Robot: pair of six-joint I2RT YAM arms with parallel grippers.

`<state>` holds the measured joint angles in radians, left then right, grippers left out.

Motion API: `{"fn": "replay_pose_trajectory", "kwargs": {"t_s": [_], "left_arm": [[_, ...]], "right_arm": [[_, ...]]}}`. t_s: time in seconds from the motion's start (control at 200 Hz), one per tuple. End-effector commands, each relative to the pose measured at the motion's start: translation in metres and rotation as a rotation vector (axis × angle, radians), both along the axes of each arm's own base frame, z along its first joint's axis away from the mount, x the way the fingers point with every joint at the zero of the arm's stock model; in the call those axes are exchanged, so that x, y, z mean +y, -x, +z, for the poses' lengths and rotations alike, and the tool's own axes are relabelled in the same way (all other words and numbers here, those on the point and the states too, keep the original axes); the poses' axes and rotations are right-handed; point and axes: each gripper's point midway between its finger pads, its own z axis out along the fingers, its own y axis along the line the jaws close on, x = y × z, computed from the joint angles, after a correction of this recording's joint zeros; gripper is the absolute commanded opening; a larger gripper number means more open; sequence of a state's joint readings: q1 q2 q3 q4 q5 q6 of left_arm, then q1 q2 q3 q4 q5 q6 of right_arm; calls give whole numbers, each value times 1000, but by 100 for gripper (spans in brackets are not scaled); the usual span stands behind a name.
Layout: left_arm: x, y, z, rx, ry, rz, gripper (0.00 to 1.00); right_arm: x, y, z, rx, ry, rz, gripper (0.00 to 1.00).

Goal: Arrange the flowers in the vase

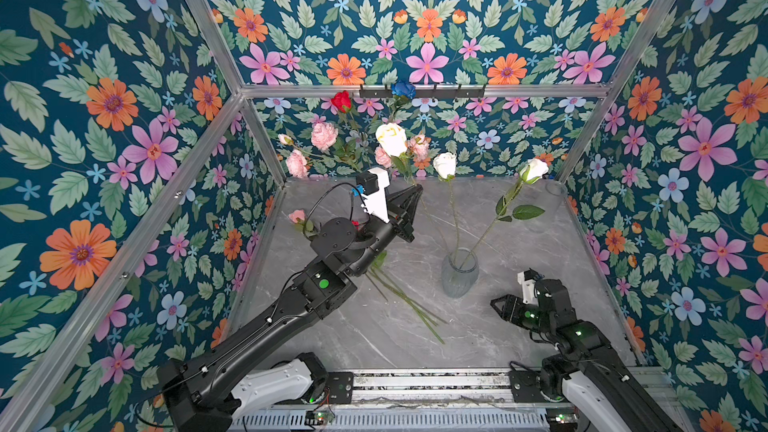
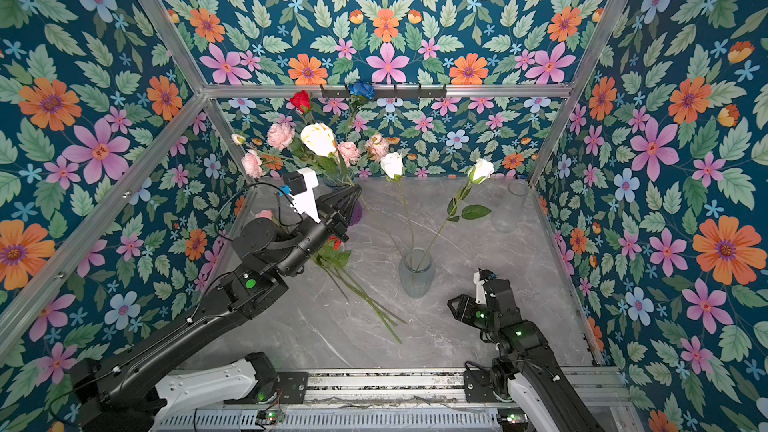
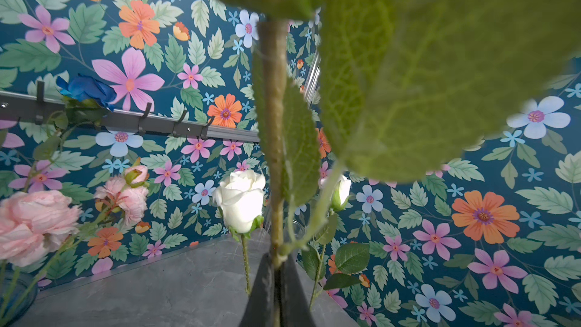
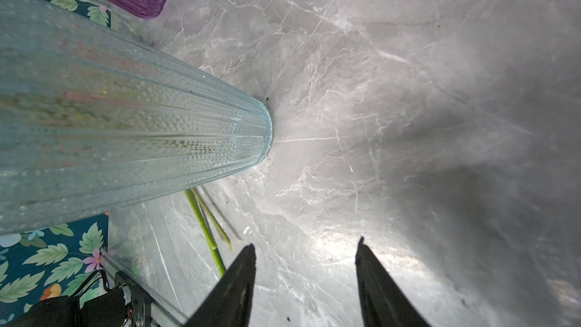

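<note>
The left gripper lowers the cream rose toward the blue-gray vase's opening [image 1: 460, 256] next and releases it, since its green stem slants down from the gripper to there.
My left gripper [image 1: 417, 192] is shut on the green stem [image 3: 273, 127] of a cream rose [image 1: 390, 139], held up over the table's back left; its big leaf [image 3: 424, 67] fills much of the left wrist view. The ribbed clear vase [image 1: 459, 273] [image 4: 125, 121] stands mid-table with two white roses [image 1: 444, 164] [image 1: 536, 169] in it. More flowers lie on the table under the left arm, stems [image 1: 409, 303] pointing forward. My right gripper [image 1: 495, 305] [image 4: 305, 246] is open and empty, low, just front right of the vase.
Pink carnations [image 1: 324, 135], a red rose [image 1: 340, 100] and a blue rose [image 1: 403, 88] stand bunched at the back left. A purple vase [image 2: 355, 213] sits behind the left gripper, a clear glass [image 1: 553, 201] in the back right corner. A hook rail [image 1: 457, 92] crosses the back wall.
</note>
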<state>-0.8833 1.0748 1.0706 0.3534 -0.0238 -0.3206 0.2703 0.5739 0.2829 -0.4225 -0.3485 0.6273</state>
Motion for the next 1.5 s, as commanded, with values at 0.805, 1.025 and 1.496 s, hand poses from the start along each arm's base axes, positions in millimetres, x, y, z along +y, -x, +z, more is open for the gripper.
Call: {"fn": "replay_pose_trajectory", "kwargs": {"t_s": [0.805,1.025,1.496], "left_arm": [[0,-20,-59,157,-136,105,82],[65,-27,-69,226,-143,314,84],[149,-67,-181,565,-123,451,65]], "right_arm": [[0,-1,4,-28,-6,1,53],[0,-2,4,-29,-5,0,53],[0,-2,2,-17,-1,1,53]]}}
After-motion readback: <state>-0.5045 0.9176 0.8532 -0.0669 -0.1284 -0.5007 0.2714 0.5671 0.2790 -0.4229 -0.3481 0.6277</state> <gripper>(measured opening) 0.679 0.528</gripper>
